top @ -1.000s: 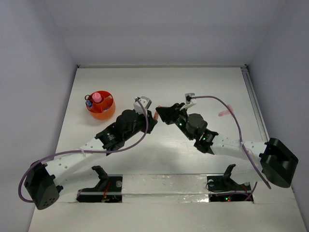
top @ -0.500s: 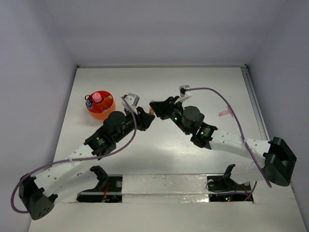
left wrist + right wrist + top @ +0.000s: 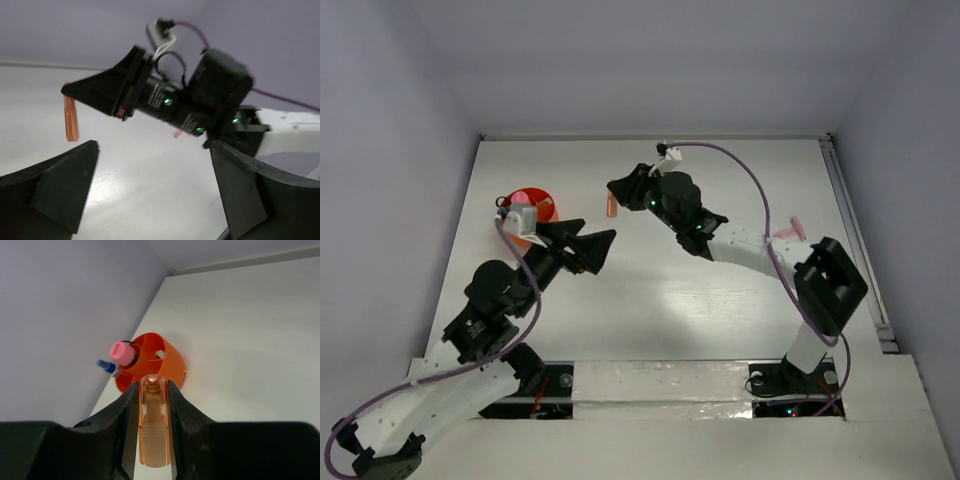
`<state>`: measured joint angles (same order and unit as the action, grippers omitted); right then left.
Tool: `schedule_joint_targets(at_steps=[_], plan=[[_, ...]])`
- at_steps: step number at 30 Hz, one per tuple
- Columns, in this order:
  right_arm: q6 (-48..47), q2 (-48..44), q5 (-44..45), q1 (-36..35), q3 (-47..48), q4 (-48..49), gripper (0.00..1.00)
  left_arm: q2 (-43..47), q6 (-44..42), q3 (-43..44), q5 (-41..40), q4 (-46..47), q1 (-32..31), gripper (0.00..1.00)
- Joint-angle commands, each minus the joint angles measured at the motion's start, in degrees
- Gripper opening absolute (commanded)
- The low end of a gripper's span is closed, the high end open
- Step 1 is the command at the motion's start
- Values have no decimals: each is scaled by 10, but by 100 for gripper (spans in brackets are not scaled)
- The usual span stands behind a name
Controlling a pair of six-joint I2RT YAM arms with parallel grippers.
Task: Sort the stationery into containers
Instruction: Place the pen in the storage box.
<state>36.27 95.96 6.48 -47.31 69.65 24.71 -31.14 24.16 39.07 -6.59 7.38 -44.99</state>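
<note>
My right gripper carries the orange marker to the left in the top view next, over the orange-red cup's open section beside the pink tube (image 3: 122,352), where room shows.
My right gripper (image 3: 613,190) is shut on an orange marker (image 3: 612,207), which hangs down from its jaws above the table, right of the container. In the right wrist view the orange marker (image 3: 152,425) sits clamped between the fingers (image 3: 127,410), its clear cap pointing at the orange-red cup (image 3: 167,360). That cup holds a pink tube (image 3: 122,352) and a blue-tipped marker (image 3: 106,365). My left gripper (image 3: 599,250) stands open and empty, just right of the cup (image 3: 542,205). It faces the right gripper (image 3: 95,90) and the marker (image 3: 71,119).
A small pink piece (image 3: 788,232) lies on the table at the right, near the right arm's cable. The left arm's wrist hides part of the cup in the top view. The side walls stand close on both sides.
My left gripper has opened and drawn back to the lower left. My right gripper has carried the orange marker up and left, nearer the cup.
</note>
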Motion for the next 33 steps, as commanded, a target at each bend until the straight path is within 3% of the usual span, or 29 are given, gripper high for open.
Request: schedule_joint_targets(at_steps=[1,2,6,13,17,24,28,33], plan=[[10,48,-28,1,52,66,0,53,-17,53,-57,-73,-2,94],[15,80,-44,1,67,95,0,63,-28,59,-71,-96,-2,99],[28,169,-87,1,129,158,0,97,-62,88,-141,-169,-2,99],[-33,314,-71,-34,267,213,0,129,-103,62,-222,-182,-2,99],[-63,388,-68,-46,397,174,0,136,-102,45,-216,-182,3,99],[-93,480,-41,-58,516,138,0,129,-113,37,-183,-169,27,99],[-111,515,-38,-63,558,120,0,128,-119,34,-153,-160,60,99],[-110,523,-29,-63,545,129,0,131,-123,29,-124,-148,87,99]])
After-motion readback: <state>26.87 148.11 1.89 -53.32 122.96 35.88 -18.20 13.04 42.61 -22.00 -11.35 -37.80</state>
